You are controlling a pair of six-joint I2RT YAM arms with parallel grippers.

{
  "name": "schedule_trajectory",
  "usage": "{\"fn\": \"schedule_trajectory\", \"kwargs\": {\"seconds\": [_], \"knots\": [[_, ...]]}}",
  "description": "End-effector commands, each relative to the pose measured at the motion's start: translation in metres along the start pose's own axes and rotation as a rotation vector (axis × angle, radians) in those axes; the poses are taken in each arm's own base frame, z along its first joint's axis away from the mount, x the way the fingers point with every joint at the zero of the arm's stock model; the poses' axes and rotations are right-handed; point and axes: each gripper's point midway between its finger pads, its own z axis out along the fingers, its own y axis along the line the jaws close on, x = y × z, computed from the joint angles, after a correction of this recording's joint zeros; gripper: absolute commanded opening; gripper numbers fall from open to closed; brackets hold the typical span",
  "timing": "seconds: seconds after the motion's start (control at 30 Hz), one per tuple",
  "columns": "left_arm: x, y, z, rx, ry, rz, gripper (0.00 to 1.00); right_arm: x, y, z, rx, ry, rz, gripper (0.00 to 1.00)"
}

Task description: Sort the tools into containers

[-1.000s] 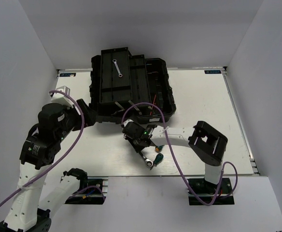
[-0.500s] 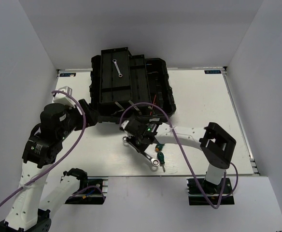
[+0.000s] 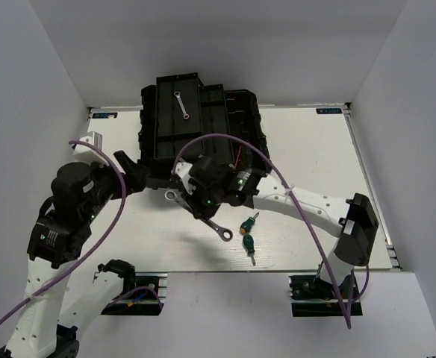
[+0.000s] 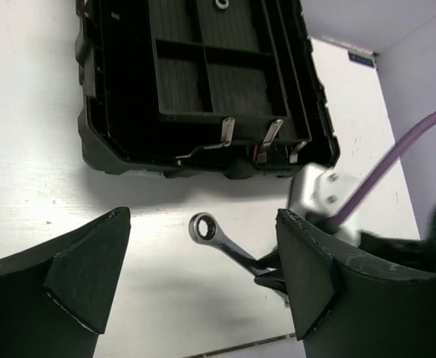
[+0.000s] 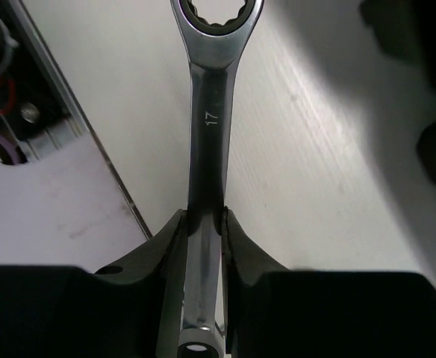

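My right gripper holds the longer wrench [image 3: 220,230] and will next go up, swing outward and turn to let it go onto the bottom of the tray beside the short wrench [image 3: 181,104], because one wrench is already there.
My right gripper [image 3: 201,212] is shut on the shaft of the longer silver wrench [image 3: 220,230], held above the table just in front of the black toolbox [image 3: 233,142]. In the right wrist view the wrench [image 5: 210,112], stamped 17, runs out between my shut fingers [image 5: 166,253]. The short wrench [image 3: 181,104] lies in the toolbox's black tray. Two green-handled screwdrivers [image 3: 246,222] [image 3: 248,245] lie on the table near the front. My left gripper [image 3: 132,168] is open and empty by the toolbox's front left corner; its view shows the wrench's ring end [image 4: 203,227]. I cannot make out any hex keys.
The open toolbox [image 4: 195,82] fills the back middle of the table, with metal latches on its near edge. The table's front edge [image 5: 113,186] runs close below the held wrench. Purple cables loop over both arms. White walls close in the sides.
My right gripper has lifted the longer wrench off the table near the screwdrivers and carried it back and left toward the toolbox. The left arm rose slightly.
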Motion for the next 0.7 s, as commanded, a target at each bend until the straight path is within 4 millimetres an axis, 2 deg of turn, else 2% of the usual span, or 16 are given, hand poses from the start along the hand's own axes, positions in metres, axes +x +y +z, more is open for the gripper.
{"fn": "schedule_trajectory", "kwargs": {"seconds": [0.0, 0.07, 0.1, 0.17, 0.2, 0.23, 0.27, 0.3, 0.33, 0.37, 0.4, 0.47, 0.5, 0.53, 0.6, 0.67], "knots": [[-0.028, -0.007, -0.015, 0.028, -0.118, 0.007, 0.89, -0.082, 0.017, -0.063, -0.041, -0.264, -0.083, 0.00], [-0.029, -0.009, -0.018, 0.041, -0.122, 0.016, 0.89, -0.096, 0.015, -0.068, -0.034, -0.295, -0.079, 0.00], [-0.029, -0.009, -0.018, 0.041, -0.122, 0.016, 0.89, -0.119, 0.015, -0.083, -0.021, -0.359, -0.093, 0.00], [-0.029, -0.009, -0.021, 0.045, -0.130, 0.016, 0.89, -0.136, 0.004, -0.077, 0.021, -0.385, -0.089, 0.00], [-0.030, -0.009, -0.024, 0.049, -0.138, 0.015, 0.89, -0.161, -0.004, -0.097, 0.048, -0.460, -0.091, 0.00], [-0.028, -0.008, -0.024, 0.049, -0.137, 0.015, 0.89, -0.171, -0.011, -0.099, 0.069, -0.488, -0.084, 0.00], [-0.028, -0.008, -0.024, 0.049, -0.137, 0.015, 0.89, -0.177, -0.025, -0.085, 0.117, -0.482, -0.068, 0.00], [-0.029, -0.007, -0.027, 0.044, -0.149, 0.014, 0.89, -0.205, -0.038, -0.108, 0.154, -0.568, -0.090, 0.00], [-0.029, -0.007, -0.027, 0.045, -0.149, 0.005, 0.89, -0.216, -0.043, -0.114, 0.171, -0.604, -0.087, 0.00], [-0.029, -0.007, -0.027, 0.045, -0.149, 0.005, 0.89, -0.221, -0.056, -0.095, 0.194, -0.586, -0.075, 0.00], [-0.030, -0.005, -0.027, 0.036, -0.154, 0.004, 0.89, -0.250, -0.060, -0.124, 0.213, -0.698, -0.079, 0.00], [-0.028, -0.004, -0.027, 0.031, -0.144, 0.005, 0.89, -0.263, -0.081, -0.121, 0.264, -0.728, -0.082, 0.00], [-0.029, -0.003, -0.027, 0.021, -0.149, 0.004, 0.89, -0.287, -0.082, -0.135, 0.279, -0.823, -0.092, 0.00], [-0.029, -0.002, -0.027, 0.021, -0.149, 0.004, 0.89, -0.293, -0.097, -0.134, 0.315, -0.839, -0.089, 0.00], [-0.027, -0.001, -0.027, 0.017, -0.141, 0.005, 0.89, -0.311, -0.108, -0.139, 0.356, -0.916, -0.090, 0.00], [-0.027, 0.000, -0.027, 0.009, -0.145, 0.004, 0.89, -0.330, -0.124, -0.160, 0.404, -1.026, -0.084, 0.00]]}}
